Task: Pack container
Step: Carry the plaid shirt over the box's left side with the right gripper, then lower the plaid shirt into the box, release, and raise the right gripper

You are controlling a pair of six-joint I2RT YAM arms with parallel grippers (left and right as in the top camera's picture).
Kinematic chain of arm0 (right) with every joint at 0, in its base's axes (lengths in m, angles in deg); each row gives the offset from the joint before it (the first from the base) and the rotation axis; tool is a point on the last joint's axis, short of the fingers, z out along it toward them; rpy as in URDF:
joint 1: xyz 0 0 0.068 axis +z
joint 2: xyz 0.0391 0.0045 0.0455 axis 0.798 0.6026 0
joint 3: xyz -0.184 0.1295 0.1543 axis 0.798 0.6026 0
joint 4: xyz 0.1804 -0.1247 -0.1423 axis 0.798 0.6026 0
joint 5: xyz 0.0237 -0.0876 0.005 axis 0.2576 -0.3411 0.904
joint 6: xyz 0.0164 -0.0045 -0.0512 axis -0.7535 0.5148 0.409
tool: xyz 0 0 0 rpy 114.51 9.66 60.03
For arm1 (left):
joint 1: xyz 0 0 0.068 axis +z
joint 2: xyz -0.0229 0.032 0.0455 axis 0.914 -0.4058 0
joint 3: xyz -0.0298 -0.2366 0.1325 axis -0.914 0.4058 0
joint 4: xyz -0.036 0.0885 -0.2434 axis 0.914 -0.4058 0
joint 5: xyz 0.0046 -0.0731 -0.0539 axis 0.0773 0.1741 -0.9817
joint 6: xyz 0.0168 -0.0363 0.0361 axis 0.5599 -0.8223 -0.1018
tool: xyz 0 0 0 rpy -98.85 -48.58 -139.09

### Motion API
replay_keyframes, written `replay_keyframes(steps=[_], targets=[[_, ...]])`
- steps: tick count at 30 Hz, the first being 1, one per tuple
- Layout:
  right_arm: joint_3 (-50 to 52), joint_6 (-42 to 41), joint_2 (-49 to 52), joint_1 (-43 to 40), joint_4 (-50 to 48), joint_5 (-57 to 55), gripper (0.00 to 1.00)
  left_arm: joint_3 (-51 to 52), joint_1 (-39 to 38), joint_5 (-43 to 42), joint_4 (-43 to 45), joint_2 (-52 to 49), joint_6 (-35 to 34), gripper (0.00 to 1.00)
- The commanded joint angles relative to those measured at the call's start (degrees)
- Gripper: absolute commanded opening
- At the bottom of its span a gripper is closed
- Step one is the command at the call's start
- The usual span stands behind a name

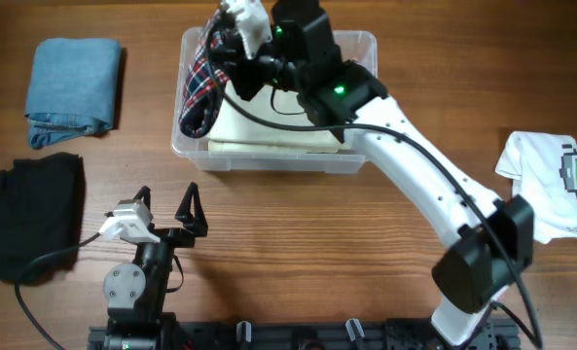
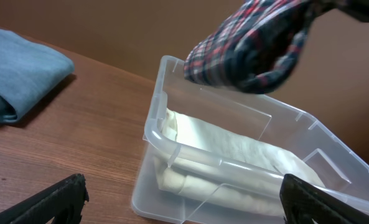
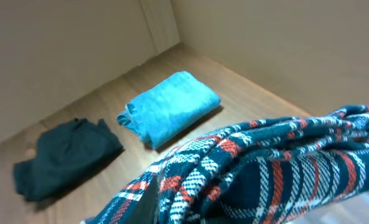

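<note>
The plaid garment is still above the container's rim, and the container's end by the blue garment lies below the gripper. The right gripper lowers the plaid garment down inside next and releases it.
The clear plastic container stands at the table's far middle with a folded cream garment lying in it. My right gripper is shut on a red, white and navy plaid garment, which hangs over the container's left end. In the right wrist view the plaid cloth covers the fingers. My left gripper is open and holds nothing, low near the front edge, short of the container's rim. In its view the plaid garment hangs above the cream one.
A folded blue garment lies at the far left, with a black garment in front of it. A white T-shirt with a green print lies at the right. The right arm reaches across the table's right half.
</note>
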Motion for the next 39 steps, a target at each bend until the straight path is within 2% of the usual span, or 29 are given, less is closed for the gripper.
replay_keyframes(steps=[1,7,14,19,25,31,32,33,34,35,36,39], targets=[[-0.79,7.13,3.17,0.13,-3.39,0.2,0.04,0.17,0.39,0.17,-0.35,0.42,-0.09,1.0],[-0.79,13.79,8.61,0.15,-6.16,0.98,0.04,0.17,0.39,0.17,-0.33,0.42,-0.09,1.0],[-0.79,14.43,12.13,0.85,-7.56,0.96,0.04,0.17,0.39,0.17,-0.35,0.42,-0.09,1.0],[-0.79,18.6,13.53,2.75,-6.88,-0.11,0.04,0.17,0.39,0.17,-0.33,0.42,-0.09,1.0],[-0.79,17.86,13.97,3.28,-4.09,-0.94,0.04,0.17,0.39,0.17,-0.35,0.42,-0.09,1.0],[-0.79,7.67,13.97,2.64,1.14,-5.07,0.04,0.17,0.39,0.17,-0.35,0.42,-0.09,1.0],[-0.79,6.05,13.94,2.51,1.88,-5.07,0.07,0.17,0.39,0.17,-0.35,0.42,-0.09,1.0],[-0.79,4.7,13.92,2.51,2.56,-5.09,0.18,0.17,0.39,0.17,-0.35,0.42,-0.09,1.0],[-0.79,3.37,13.92,2.51,3.45,-5.11,0.32,0.17,0.39,0.17,-0.35,0.42,-0.09,1.0],[-0.79,2.25,13.92,2.51,4.09,-5.53,0.37,0.17,0.39,0.17,-0.33,0.42,-0.09,1.0],[-0.79,0.94,13.92,2.49,4.66,-6.1,0.41,0.17,0.39,0.17,-0.33,0.42,-0.11,1.0],[-0.79,-2.73,13.31,2.29,6.6,-7.87,0.42,0.17,0.39,0.17,-0.35,0.42,-0.09,1.0]])
